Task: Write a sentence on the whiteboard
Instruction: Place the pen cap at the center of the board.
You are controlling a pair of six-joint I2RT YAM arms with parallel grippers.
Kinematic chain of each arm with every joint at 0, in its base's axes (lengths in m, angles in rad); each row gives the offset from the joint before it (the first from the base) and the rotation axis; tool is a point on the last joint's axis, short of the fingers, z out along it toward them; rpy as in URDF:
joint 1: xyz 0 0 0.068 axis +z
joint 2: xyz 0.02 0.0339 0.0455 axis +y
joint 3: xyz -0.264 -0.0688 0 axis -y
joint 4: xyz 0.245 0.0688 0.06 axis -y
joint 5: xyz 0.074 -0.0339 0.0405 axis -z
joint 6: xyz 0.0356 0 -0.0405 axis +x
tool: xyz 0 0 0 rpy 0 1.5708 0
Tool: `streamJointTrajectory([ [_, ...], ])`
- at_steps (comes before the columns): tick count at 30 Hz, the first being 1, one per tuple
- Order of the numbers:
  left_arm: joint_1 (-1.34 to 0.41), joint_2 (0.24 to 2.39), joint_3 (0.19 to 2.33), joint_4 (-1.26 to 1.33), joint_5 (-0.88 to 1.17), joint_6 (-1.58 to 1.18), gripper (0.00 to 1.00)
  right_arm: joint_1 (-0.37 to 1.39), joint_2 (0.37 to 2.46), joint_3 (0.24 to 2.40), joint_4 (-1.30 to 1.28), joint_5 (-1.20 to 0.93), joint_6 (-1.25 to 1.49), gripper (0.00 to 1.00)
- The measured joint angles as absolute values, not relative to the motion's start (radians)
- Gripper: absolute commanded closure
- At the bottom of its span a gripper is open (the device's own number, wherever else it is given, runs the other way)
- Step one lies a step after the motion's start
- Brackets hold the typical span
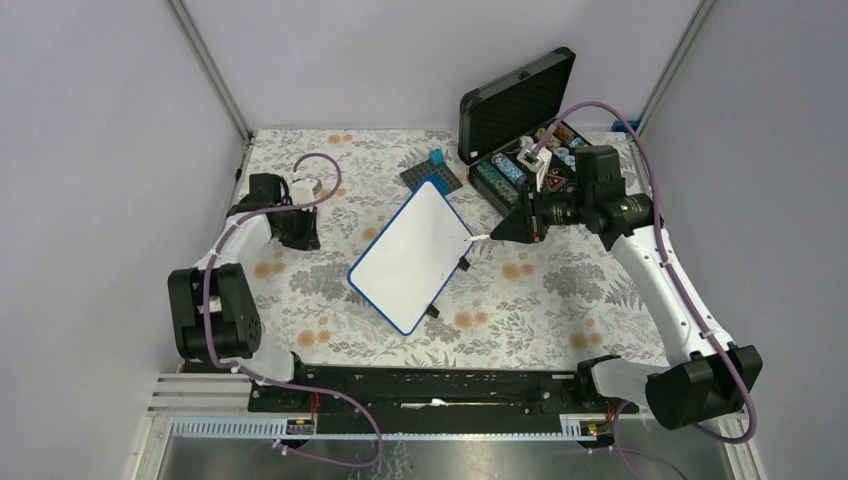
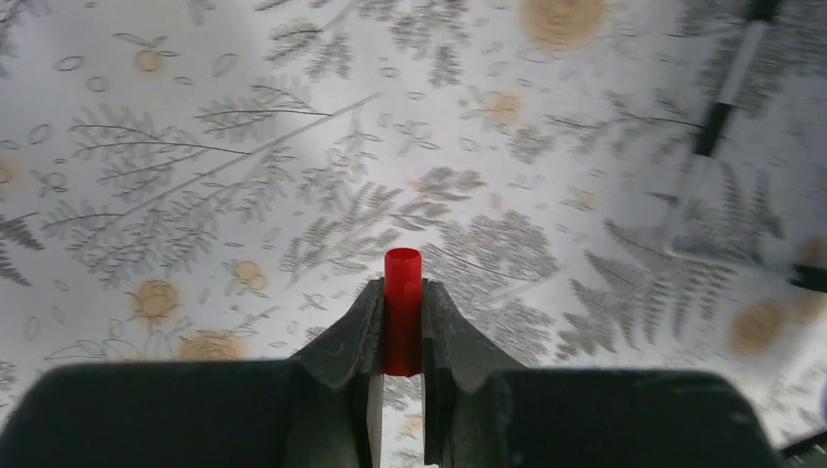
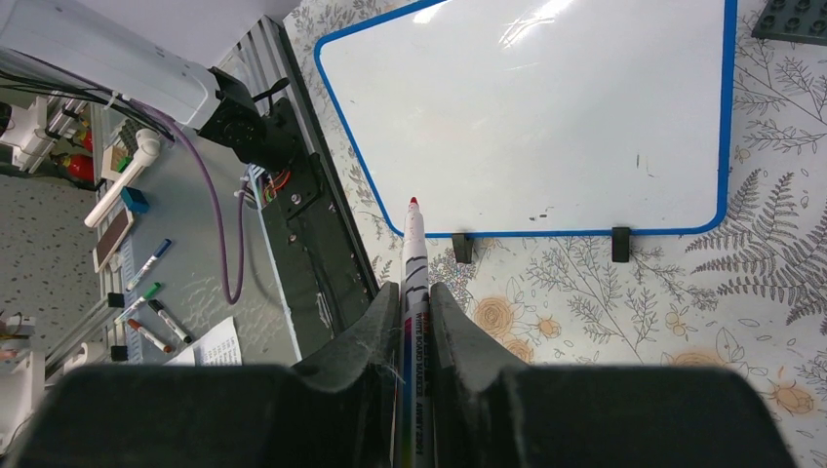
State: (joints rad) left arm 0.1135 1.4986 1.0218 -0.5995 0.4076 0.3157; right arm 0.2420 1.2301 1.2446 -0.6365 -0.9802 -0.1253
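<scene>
My left gripper should next move down to the patch of floral tablecloth below and let go of the red marker cap (image 2: pixel 402 268) there, because that patch is empty.
The whiteboard (image 1: pixel 410 255) lies tilted on the floral tablecloth, blue-framed, with small black feet (image 3: pixel 462 248). No sentence shows on its white face (image 3: pixel 546 107), only a few faint specks. My right gripper (image 1: pixel 500 232) (image 3: pixel 414 292) is shut on a white whiteboard marker (image 3: pixel 414 263), uncapped. The marker's red tip (image 3: pixel 413 202) hangs at the board's edge; I cannot tell whether it touches. My left gripper (image 1: pixel 298 228) (image 2: pixel 402 288) sits over the cloth left of the board, shut on a red marker cap (image 2: pixel 402 268).
An open black case (image 1: pixel 515 105) with small items stands behind my right gripper. A grey studded baseplate (image 1: pixel 430 175) with a blue brick (image 1: pixel 437 158) lies behind the board. Spare markers (image 3: pixel 146 268) lie on the bench beyond the base rail (image 3: pixel 312 224).
</scene>
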Motion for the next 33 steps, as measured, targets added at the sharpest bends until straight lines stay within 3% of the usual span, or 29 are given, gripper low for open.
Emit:
streamJointTrajectory([
  [11,0.138,1.67,1.012,-0.438,0.274,0.318,0.89,0.242,1.23,1.219,-0.634,-0.981,-0.126,1.0],
  [16,0.138,1.724,1.012,-0.422,0.271,0.32,0.76,0.242,1.23,1.219,-0.634,-0.981,-0.126,1.0],
  [29,0.141,1.734,1.015,-0.409,0.272,0.323,0.67,0.242,1.23,1.219,-0.638,-0.981,-0.139,1.0],
  [33,0.141,1.734,1.021,-0.419,0.279,0.323,0.6,0.242,1.23,1.219,-0.638,-0.981,-0.139,1.0],
])
